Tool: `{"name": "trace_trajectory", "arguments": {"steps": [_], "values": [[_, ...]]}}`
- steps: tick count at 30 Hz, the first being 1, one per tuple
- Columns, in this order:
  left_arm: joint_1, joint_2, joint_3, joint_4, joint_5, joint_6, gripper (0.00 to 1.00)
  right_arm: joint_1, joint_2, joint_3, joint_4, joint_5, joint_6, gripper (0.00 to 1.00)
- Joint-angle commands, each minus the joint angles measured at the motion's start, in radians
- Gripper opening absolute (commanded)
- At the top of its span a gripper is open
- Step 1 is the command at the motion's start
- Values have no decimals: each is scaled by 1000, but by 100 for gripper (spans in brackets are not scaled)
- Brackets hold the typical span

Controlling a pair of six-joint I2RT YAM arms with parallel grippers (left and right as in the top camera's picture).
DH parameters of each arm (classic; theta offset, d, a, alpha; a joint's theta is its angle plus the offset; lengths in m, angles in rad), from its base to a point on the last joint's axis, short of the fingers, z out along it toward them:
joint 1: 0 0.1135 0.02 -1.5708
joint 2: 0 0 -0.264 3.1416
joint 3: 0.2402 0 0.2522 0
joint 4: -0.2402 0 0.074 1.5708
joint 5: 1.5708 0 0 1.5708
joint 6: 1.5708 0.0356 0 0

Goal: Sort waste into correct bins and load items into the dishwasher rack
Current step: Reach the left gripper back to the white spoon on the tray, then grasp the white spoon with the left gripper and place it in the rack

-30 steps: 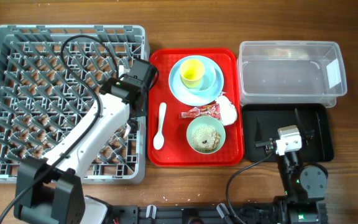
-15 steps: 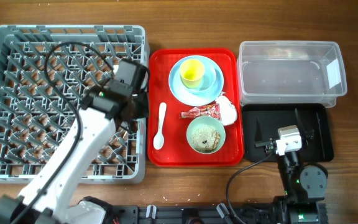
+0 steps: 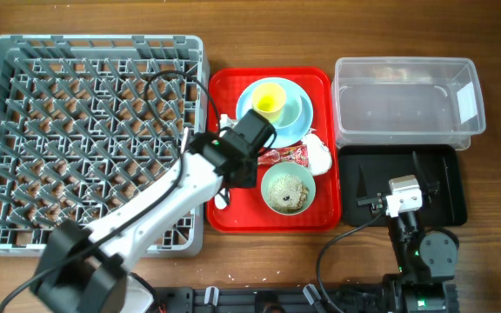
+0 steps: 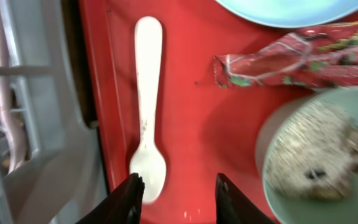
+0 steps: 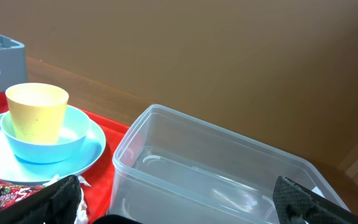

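The narrow part of the white spoon's handle [image 4: 148, 99] lies flat below, so my left gripper lowers and shifts toward the rack's edge and onto it next.
My left gripper [image 3: 236, 184] hangs over the red tray, open, with nothing between its fingers [image 4: 132, 196]. The white spoon [image 4: 148, 99] lies just left of it and is mostly hidden under the arm in the overhead view. The red snack wrapper [image 3: 285, 157] and the crumpled napkin [image 3: 318, 155] lie between the blue plate [image 3: 298, 117], which carries the yellow cup [image 3: 268, 100], and the green bowl [image 3: 288, 189] with food scraps. My right gripper [image 3: 403, 196] rests wide open and holds nothing over the black tray [image 3: 442, 174], facing the clear tub [image 5: 216, 180].
The grey dishwasher rack [image 3: 24, 130] fills the left side, its edge against the red tray [image 3: 320, 217]. The clear tub [image 3: 407, 100] stands behind the black tray at the right. My left arm slants across the rack's near right corner.
My left arm has swung right, from above the rack's right side to over the red tray beside the spoon. The right arm has not moved.
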Motion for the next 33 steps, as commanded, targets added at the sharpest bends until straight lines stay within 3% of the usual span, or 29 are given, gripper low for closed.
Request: {"name": "trace_trajectory", "arguments": {"steps": [1, 19, 27, 33], "values": [[0, 84, -4, 22, -76, -39, 38, -2, -6, -1, 5, -16, -12, 100], [5, 299, -4, 88, -146, -39, 39, -2, -6, -1, 5, -16, -12, 100], [2, 308, -4, 127, -17, -38, 18, -2, -6, -1, 5, -16, -12, 100], [2, 309, -4, 135, 5, -39, 12, -2, -6, -1, 5, -16, -12, 100]]}}
